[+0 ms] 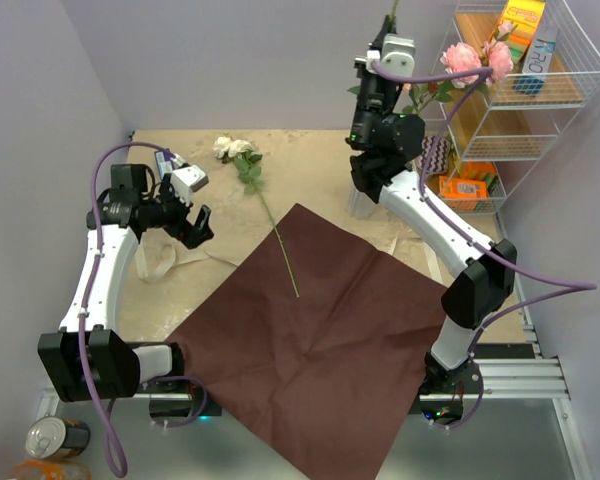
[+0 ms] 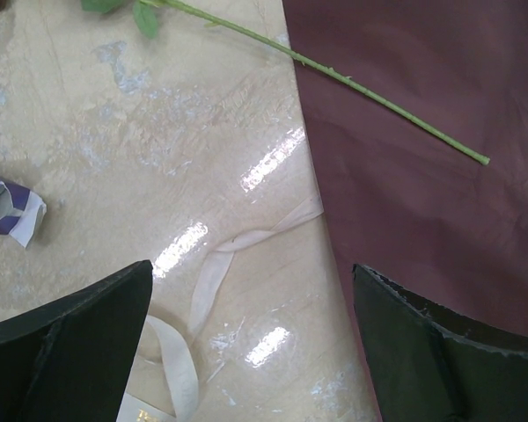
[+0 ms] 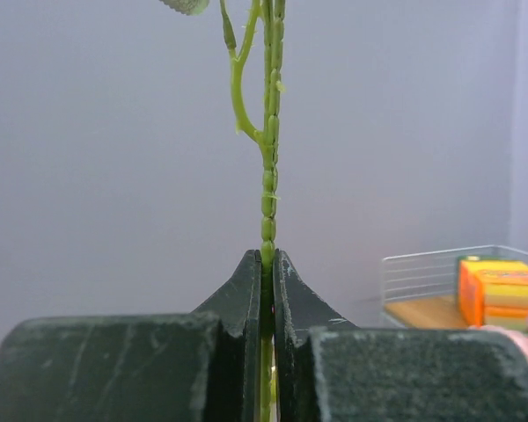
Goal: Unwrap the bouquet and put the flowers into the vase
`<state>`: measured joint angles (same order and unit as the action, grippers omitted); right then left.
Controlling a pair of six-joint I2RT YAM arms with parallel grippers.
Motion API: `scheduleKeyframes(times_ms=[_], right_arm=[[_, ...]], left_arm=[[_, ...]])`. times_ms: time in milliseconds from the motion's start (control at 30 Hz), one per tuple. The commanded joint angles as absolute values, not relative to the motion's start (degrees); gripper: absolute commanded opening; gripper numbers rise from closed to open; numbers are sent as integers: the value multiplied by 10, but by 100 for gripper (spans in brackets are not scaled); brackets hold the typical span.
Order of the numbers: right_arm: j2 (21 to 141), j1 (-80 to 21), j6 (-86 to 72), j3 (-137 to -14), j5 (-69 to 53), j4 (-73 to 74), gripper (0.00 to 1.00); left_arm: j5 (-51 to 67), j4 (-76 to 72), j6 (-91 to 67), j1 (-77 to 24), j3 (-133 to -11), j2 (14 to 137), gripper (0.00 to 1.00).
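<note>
My right gripper needs to move toward the pink roses [image 1: 470,58] by the wire shelf and then bring the stem down over the vase, because the stem is held high.
A cream rose [image 1: 235,150] lies at the back left of the table. Its long green stem [image 1: 280,245] [image 2: 378,97] runs onto the flat dark red paper sheet [image 1: 320,340] [image 2: 422,132]. My left gripper [image 1: 198,228] [image 2: 251,290] hangs open over the table beside the paper's left edge, above the loose beige ribbon [image 1: 175,262] [image 2: 207,281]. My right gripper [image 1: 383,35] [image 3: 268,255] is raised high at the back, shut on a thin green flower stem [image 3: 268,158] that rises upright out of the jaws. Pink roses [image 1: 470,58] show behind that arm. A white sliver [image 1: 358,203] beside the forearm looks like the vase, mostly hidden.
A wire shelf [image 1: 540,95] [image 3: 440,272] with orange boxes [image 1: 470,188] stands at the right, close to the raised arm. Grey walls close off the back and both sides. A small purple-and-white box with an open end [image 2: 9,207] lies on the table by the ribbon. A can [image 1: 55,435] sits at the bottom left.
</note>
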<state>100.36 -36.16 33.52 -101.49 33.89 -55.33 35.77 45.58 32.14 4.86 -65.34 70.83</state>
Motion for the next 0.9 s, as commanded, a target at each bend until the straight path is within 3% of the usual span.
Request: scheduleKeyframes(times_ms=[0,867], right_arm=[[991,-339,387,-1038,360,-644,0],[982,-314,410,-890,397,-772,0]], left_arm=[[370,454,325,54,-683,715,99],[364,482,352,54,-689,711,99]])
